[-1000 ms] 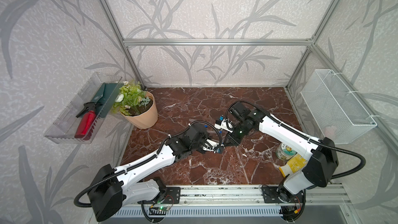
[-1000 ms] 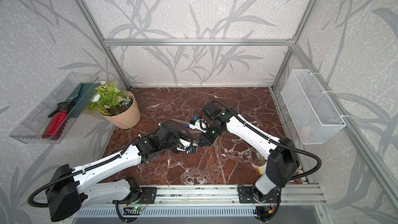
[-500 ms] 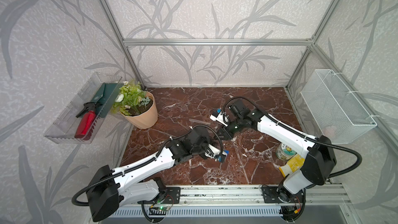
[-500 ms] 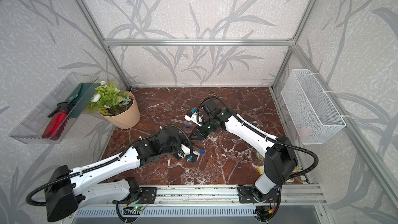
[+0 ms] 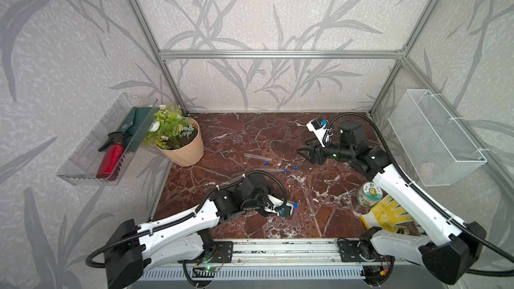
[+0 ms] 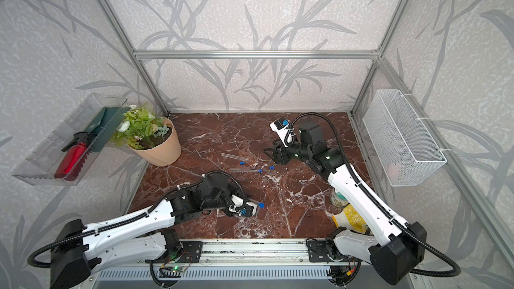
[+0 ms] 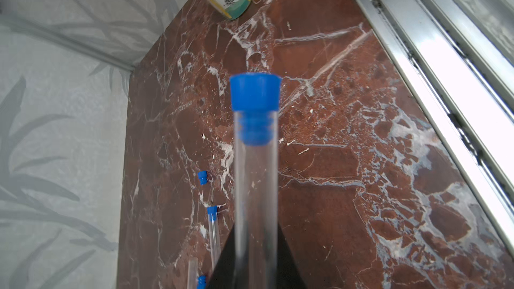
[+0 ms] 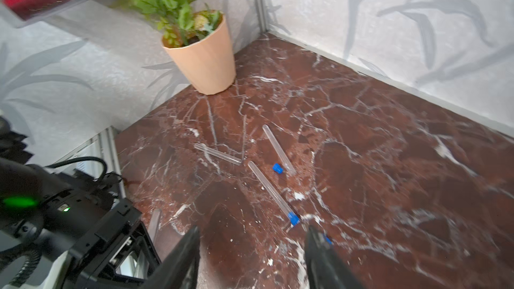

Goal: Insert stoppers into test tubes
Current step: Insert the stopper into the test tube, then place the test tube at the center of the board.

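Observation:
My left gripper moves outward and down next and releases the already plugged tube on the bare marble [image 5: 287, 177] [image 7: 226, 218] beside the stoppered tube.
My left gripper [image 5: 283, 210] is shut on a clear test tube [image 7: 256, 190] low near the table's front, and a blue stopper [image 7: 255, 101] sits pushed into the tube's mouth [image 6: 261, 205]. My right gripper [image 5: 303, 152] hovers at the back right, open and empty [image 8: 251, 234]. Three more test tubes lie on the marble. One [image 8: 271, 191] carries a stopper [image 8: 293, 218]. The two others [image 8: 279, 150] [image 8: 218, 154] are open. A loose stopper [image 5: 265, 163] lies beside one bare tube [image 5: 254, 156]. Another loose stopper [image 5: 295, 167] lies close to my right fingertips.
A potted plant [image 5: 180, 140] stands at the back left. A jar [image 5: 368, 193] and a yellow glove [image 5: 386, 215] lie at the front right by my right arm. A wire basket [image 5: 434, 134] and a clear tray [image 5: 83, 157] hang on the side walls. A metal rail [image 7: 445, 79] borders the front.
The two grippers were together over the table's middle. My right gripper has let go, opened and drawn back to the right. My left arm has carried the stoppered tube toward the front.

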